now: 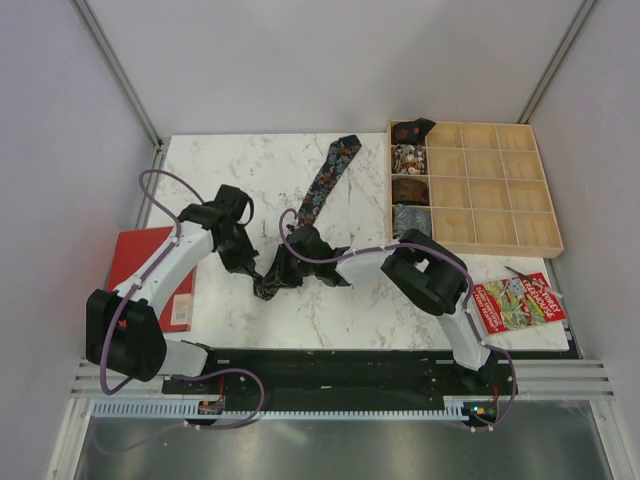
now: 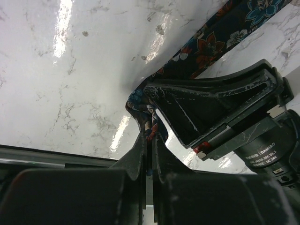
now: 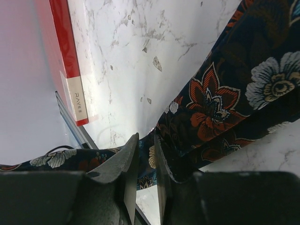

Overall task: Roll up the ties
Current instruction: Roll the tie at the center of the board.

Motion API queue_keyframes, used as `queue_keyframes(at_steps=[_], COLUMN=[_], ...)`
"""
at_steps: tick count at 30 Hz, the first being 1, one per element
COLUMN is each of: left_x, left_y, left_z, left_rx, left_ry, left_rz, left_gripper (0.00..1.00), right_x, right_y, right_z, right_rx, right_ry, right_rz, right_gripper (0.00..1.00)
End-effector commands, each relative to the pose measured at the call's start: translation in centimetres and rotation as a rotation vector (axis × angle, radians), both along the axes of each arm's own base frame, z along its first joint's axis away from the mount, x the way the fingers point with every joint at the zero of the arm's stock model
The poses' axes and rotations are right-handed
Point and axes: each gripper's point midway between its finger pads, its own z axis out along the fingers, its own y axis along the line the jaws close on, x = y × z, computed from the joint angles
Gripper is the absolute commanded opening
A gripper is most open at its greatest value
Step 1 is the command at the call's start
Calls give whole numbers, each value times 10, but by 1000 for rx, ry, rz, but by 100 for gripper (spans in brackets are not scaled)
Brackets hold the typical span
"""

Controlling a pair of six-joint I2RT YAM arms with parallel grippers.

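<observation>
The tie's pinched end is still short of the tie's red-flowered part, which is to the right of my left gripper in the top view. I need to carry the pinched end there and release it.
A long black tie [image 1: 325, 180] with red, blue and orange flowers lies diagonally on the marble table, from the back centre toward the near middle. Its near end is bunched up between both grippers. My left gripper [image 1: 253, 268] is shut on that end, and the left wrist view shows the fabric [image 2: 206, 44] pinched at its tips [image 2: 151, 136]. My right gripper [image 1: 284, 270] sits just to the right, jaws nearly together with a fold of the tie [image 3: 225, 93] between the tips [image 3: 146, 143]. One of the right gripper's fingers [image 2: 206, 101] shows close beside the left jaws.
A wooden compartment tray [image 1: 500, 190] stands at the back right, with rolled ties [image 1: 408, 158] in its left column. A red book [image 1: 150, 262] lies at the table's left edge. A colourful booklet [image 1: 520, 302] lies at the near right.
</observation>
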Motion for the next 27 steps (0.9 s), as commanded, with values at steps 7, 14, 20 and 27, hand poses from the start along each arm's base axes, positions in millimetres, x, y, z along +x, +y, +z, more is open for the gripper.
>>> queue_keyframes(at_steps=[7,14,20,27], left_x=[35,43,49,56], left_y=[-14,-19,-25,-39], left_z=[2,-6,-9,0], left_rx=[-9,0,2,-9], left_ry=[-30,0,9,-16], left_rz=[-56,-69,-79,-101], left_gripper=[2,2,2,2], right_x=[-12,27,44,48], right_y=[-4,-35,-65,-99], right_z=[1,26,43,48], right_rx=[5,-104,-151,-193], right_ry=[4,-84,-111,-114], right_rz=[-2,-52,-95,-128], right_gripper=[30,46,58,61])
